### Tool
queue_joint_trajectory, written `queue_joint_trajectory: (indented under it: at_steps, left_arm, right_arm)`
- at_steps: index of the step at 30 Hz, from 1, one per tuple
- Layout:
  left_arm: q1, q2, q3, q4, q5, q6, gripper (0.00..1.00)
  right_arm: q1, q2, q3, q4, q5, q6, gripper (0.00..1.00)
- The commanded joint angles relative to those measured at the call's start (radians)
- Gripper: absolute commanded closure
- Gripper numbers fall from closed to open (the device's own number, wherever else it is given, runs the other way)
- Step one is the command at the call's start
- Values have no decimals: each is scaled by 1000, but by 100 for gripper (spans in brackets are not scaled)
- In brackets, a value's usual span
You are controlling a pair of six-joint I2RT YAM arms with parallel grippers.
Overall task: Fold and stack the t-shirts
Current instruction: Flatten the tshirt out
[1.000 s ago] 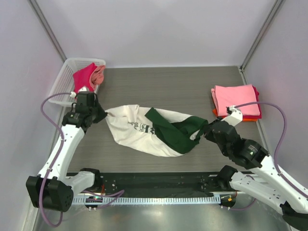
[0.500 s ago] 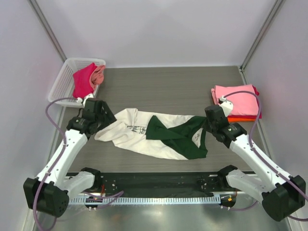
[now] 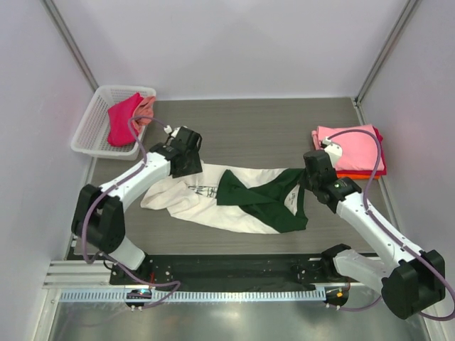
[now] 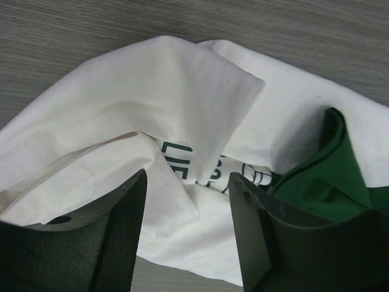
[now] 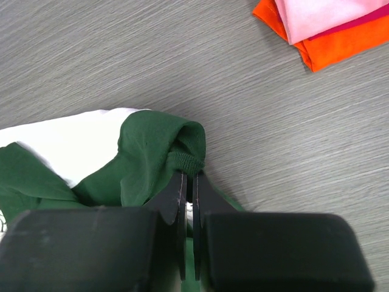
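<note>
The ribbed green edge goes up in my right gripper next, then outward and down for release, as bare tabletop lies outward of the gripper.
A cream t-shirt (image 3: 183, 197) with dark green sleeves (image 3: 259, 202) lies crumpled across the middle of the table, its print (image 4: 182, 152) partly showing. My left gripper (image 3: 189, 168) hovers open over its upper left folds, and the left wrist view shows cream cloth (image 4: 152, 97) below the spread jaws of that gripper (image 4: 188, 177). At the garment's right end my right gripper (image 3: 307, 183) is shut on a ribbed green edge (image 5: 185, 159), pinched at the tips of the gripper (image 5: 189, 176). Folded t-shirts (image 3: 350, 149), pink on top of red and orange, are stacked at the right.
A white mesh basket (image 3: 91, 128) at the back left holds a magenta tee (image 3: 122, 121) and a salmon one (image 3: 146, 110). The folded stack (image 5: 316, 27) lies close beyond the right gripper. Grey walls enclose the table on three sides.
The shirt came down onto the table. My left gripper let go of its left end, opened and moved right to the upper folds. The right gripper stayed shut on the green edge.
</note>
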Motion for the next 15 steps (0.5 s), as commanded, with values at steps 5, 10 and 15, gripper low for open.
queue_joint_trajectory:
  at_steps: [5, 10, 15]
  left_arm:
    - [3, 107, 28, 53, 58, 55, 50]
    - [2, 112, -4, 92, 97, 67, 51]
    - [2, 149, -4, 96, 119, 78, 55]
  right_arm:
    - [-10, 8, 31, 74, 7, -34, 99]
    - [-12, 27, 24, 89, 13, -37, 99]
    - [-18, 51, 24, 106, -3, -37, 99]
